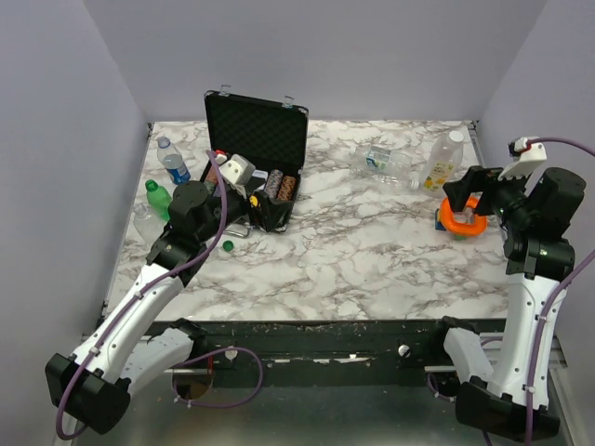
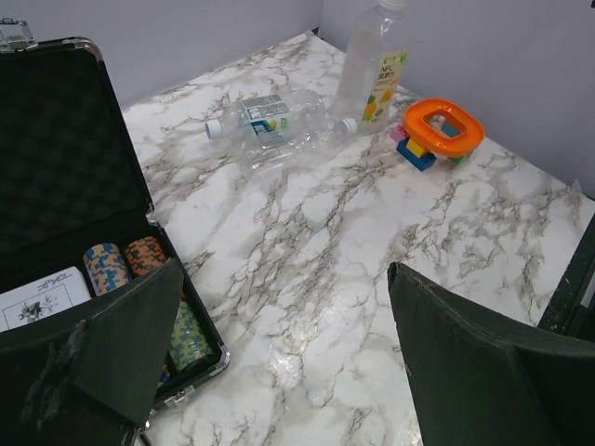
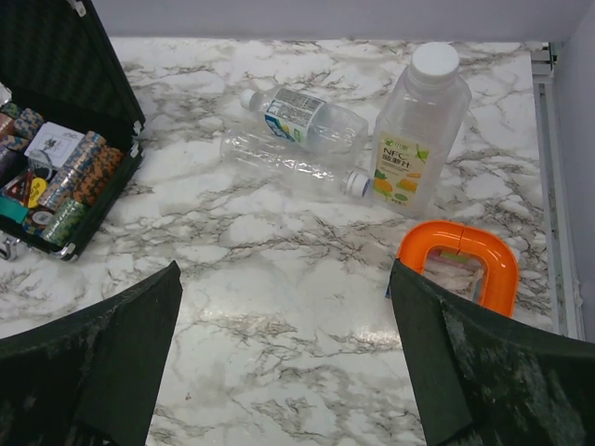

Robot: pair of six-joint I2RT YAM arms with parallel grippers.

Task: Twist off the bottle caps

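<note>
The tall upright bottle has its white cap (image 1: 456, 137) (image 3: 435, 60) on. So my right gripper will next move outward past the orange ring and close its fingers around the cap.
A tall upright bottle (image 1: 444, 160) with a white cap (image 3: 435, 59) and a fruit label stands at the back right; it also shows in the left wrist view (image 2: 372, 74). Two clear bottles (image 3: 307, 116) lie on their sides left of it, one with a white cap (image 3: 355, 183). At the far left stand a blue-labelled bottle (image 1: 173, 164) and a green bottle (image 1: 158, 197). A loose green cap (image 1: 228, 246) lies on the table. My left gripper (image 2: 284, 274) is open and empty beside the chip case. My right gripper (image 3: 284, 269) is open and empty, next to the orange ring.
An open black chip case (image 1: 256, 130) with poker chips (image 2: 107, 265) stands at the back left. An orange ring toy (image 1: 463, 218) on coloured blocks sits at the right, close to the right gripper's finger (image 3: 465, 372). Grey walls enclose the marble table (image 1: 353, 260).
</note>
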